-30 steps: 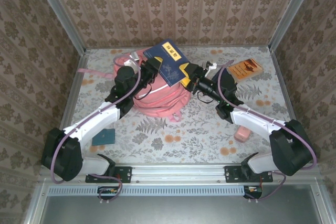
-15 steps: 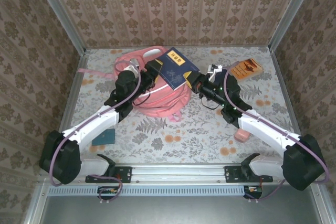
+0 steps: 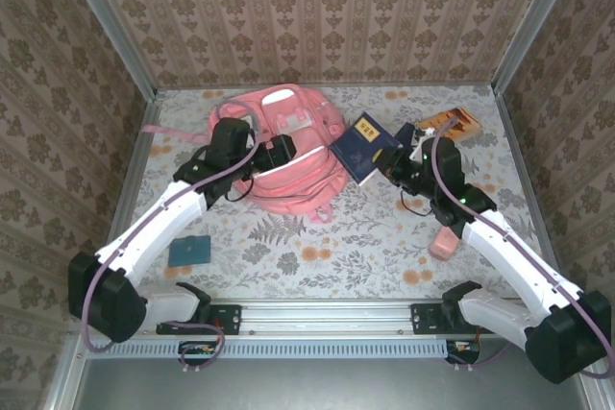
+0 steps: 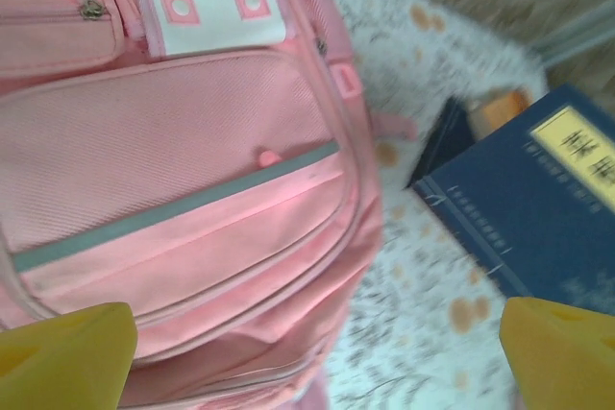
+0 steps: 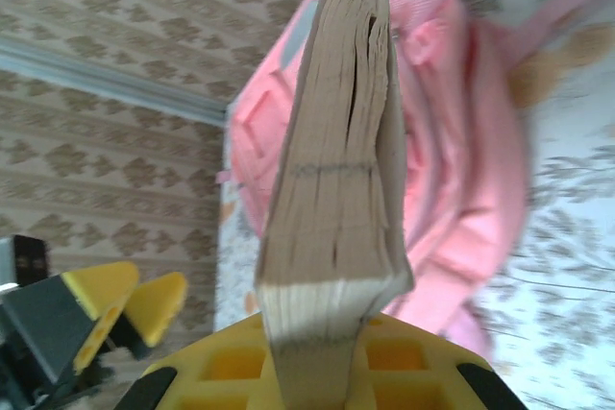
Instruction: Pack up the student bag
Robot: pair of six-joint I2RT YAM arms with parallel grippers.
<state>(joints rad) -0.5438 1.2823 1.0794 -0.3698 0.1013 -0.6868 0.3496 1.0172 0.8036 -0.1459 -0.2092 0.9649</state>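
My left gripper lowers and turns over the bag's pale zipper edge (image 3: 307, 168) (image 4: 264, 271) next.
The pink student bag (image 3: 293, 156) lies on the table at the back, left of centre, front pockets and pale strip up (image 4: 173, 170). My left gripper (image 3: 279, 153) hovers over the bag's middle, open with nothing between its yellow fingertips (image 4: 67, 352). To the right of the bag, my right gripper (image 3: 394, 162) is shut on a thick blue book (image 3: 365, 148) and holds it tilted above the table. In the right wrist view the book's page edges (image 5: 336, 189) rise out of the gripper (image 5: 317, 372), the bag (image 5: 452, 170) behind them. The blue cover (image 4: 538, 208) also appears at right in the left wrist view.
An orange book (image 3: 452, 125) lies at the back right corner. A small pink block (image 3: 442, 245) sits by the right forearm. A teal card-like thing (image 3: 189, 250) lies front left. Patterned walls and metal posts close in the table on three sides.
The left gripper opened and let go of the blue book. The right gripper closed on the book and carried it right, off the bag. The left arm pulled back left.
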